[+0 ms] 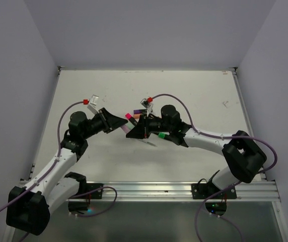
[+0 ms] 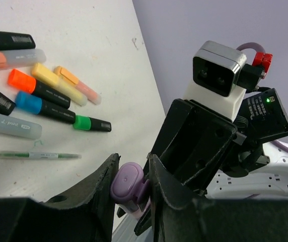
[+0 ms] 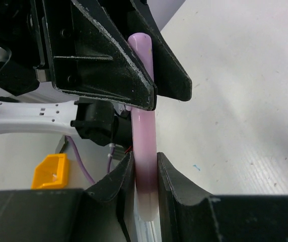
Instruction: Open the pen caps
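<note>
I will pull the highlighter's body from the cap with my right gripper, carry it outward, lower and release it, as bare tabletop lies outward past the loose pens.
A pastel purple highlighter is held in the air between both grippers, above the middle of the table [image 1: 194, 96]. My left gripper [image 2: 131, 169] is shut on its purple cap [image 2: 126, 182]. My right gripper [image 3: 145, 161] is shut on its pale purple barrel [image 3: 145, 131]. The cap sits on the barrel's end, with no gap showing. In the top view the left gripper [image 1: 120, 124] and right gripper [image 1: 134, 132] meet tip to tip. More highlighters lie on the table, with orange [image 2: 19, 79], blue [image 2: 28, 102], green [image 2: 82, 122] and yellow [image 2: 43, 72] caps.
A thin pale stick with green marks [image 2: 30, 155] lies near the loose pens. In the top view the pen pile [image 1: 136, 114] is partly hidden behind the right wrist. White walls close off the table on three sides. A metal rail [image 1: 149, 190] runs along the near edge.
</note>
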Robot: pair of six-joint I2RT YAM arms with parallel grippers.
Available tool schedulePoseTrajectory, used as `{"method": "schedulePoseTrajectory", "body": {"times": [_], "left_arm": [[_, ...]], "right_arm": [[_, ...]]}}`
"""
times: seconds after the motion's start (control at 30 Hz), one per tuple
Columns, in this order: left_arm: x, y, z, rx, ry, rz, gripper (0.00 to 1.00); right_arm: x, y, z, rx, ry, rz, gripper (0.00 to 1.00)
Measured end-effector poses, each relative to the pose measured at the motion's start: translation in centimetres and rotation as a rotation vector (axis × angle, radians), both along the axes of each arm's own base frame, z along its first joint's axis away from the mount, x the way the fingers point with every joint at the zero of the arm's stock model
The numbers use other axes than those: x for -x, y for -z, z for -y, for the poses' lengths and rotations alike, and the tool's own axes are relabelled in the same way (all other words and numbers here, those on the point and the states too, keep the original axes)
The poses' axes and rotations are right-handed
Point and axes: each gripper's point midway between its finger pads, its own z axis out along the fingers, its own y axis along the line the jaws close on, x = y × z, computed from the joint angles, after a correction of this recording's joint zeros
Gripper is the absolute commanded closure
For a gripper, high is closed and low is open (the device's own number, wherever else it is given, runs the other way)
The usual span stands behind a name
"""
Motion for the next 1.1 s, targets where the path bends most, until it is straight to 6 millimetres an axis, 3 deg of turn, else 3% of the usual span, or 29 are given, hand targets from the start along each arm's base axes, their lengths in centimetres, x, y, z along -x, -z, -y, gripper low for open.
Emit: {"method": "schedulePoseTrajectory", "body": {"times": [0.1, 0.2, 0.3, 0.4, 0.5, 0.57, 0.67, 0.73, 0.83, 0.97, 1.1], "left_arm": [[-0.4, -0.3, -0.3, 0.013, -0.011, 0.016, 1.00], [-3.5, -2.4, -3.7, 0.029, -0.179, 0.123, 1.00], [-4.1, -4.1, -5.1, 0.070, -0.235, 0.212, 1.00], [-4.6, -4.1, -5.6, 0.068, -0.247, 0.228, 1.00], [-7.0, -3.1, -5.6, -0.033, -0.244, 0.169, 1.00], [-8.9, -2.6, -5.8, -0.112, -0.241, 0.129, 1.00], [-11.7, -1.7, -6.2, -0.225, -0.239, 0.075, 1.00], [-12.6, -0.1, -6.6, -0.283, -0.241, 0.028, 1.00], [-12.9, 3.6, -7.4, -0.372, -0.244, -0.077, 1.00], [-14.4, 7.1, -8.8, -0.488, -0.264, -0.201, 1.00], [-16.5, 9.8, -10.0, -0.580, -0.292, -0.279, 1.00]], "right_arm": [[0.6, 0.5, 0.5, 0.008, 0.003, -0.008, 1.00], [2.5, 4.5, 2.5, 0.102, -0.002, -0.116, 1.00], [4.3, 7.7, 4.0, 0.174, 0.000, -0.222, 1.00], [4.8, 8.8, 4.6, 0.208, 0.011, -0.269, 1.00], [3.8, 9.0, 5.2, 0.248, 0.058, -0.272, 1.00], [1.7, 8.6, 5.9, 0.284, 0.127, -0.260, 1.00], [-3.5, 6.5, 7.0, 0.333, 0.262, -0.197, 1.00], [-7.3, 4.6, 8.1, 0.350, 0.361, -0.141, 1.00], [-13.4, 2.5, 11.4, 0.413, 0.545, -0.073, 1.00], [-19.3, 3.1, 16.7, 0.592, 0.748, -0.048, 1.00], [-23.4, 6.2, 21.0, 0.832, 0.858, -0.029, 1.00]]}}
